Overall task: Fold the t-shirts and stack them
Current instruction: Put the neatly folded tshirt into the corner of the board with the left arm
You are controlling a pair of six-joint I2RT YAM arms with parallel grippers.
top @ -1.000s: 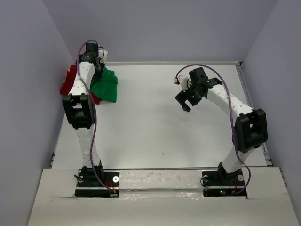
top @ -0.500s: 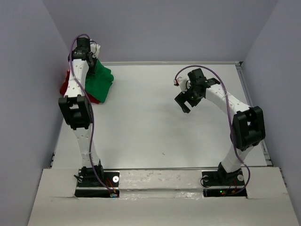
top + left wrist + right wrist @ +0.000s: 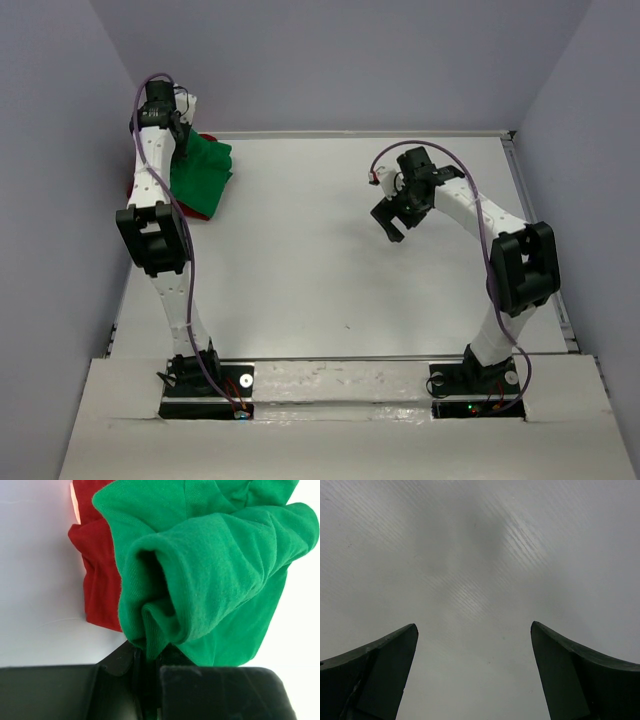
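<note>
I will next bring the green fold down with my left gripper and release it, since the green t-shirt still hangs bunched over the deep red t-shirt [image 3: 100, 580].
The bright green t-shirt [image 3: 203, 172] hangs bunched from my left gripper [image 3: 178, 132] at the far left corner of the table. In the left wrist view my left gripper [image 3: 149, 656] is shut on a fold of the green t-shirt [image 3: 215, 575]. The deep red t-shirt [image 3: 100, 580] lies crumpled on the table under and behind the green one; only a strip of the red t-shirt [image 3: 196, 213] shows from above. My right gripper [image 3: 392, 218] is open and empty above bare table at the right, far from both shirts; its right wrist view [image 3: 475, 630] shows only table.
The white table [image 3: 340, 260] is walled in by grey panels on the left, back and right. A raised rim [image 3: 540, 240] runs along the right edge. My left arm stretches up along the left wall.
My left gripper has moved further back and left with the green t-shirt, dragging it toward the corner over the red one. My right gripper has barely moved.
</note>
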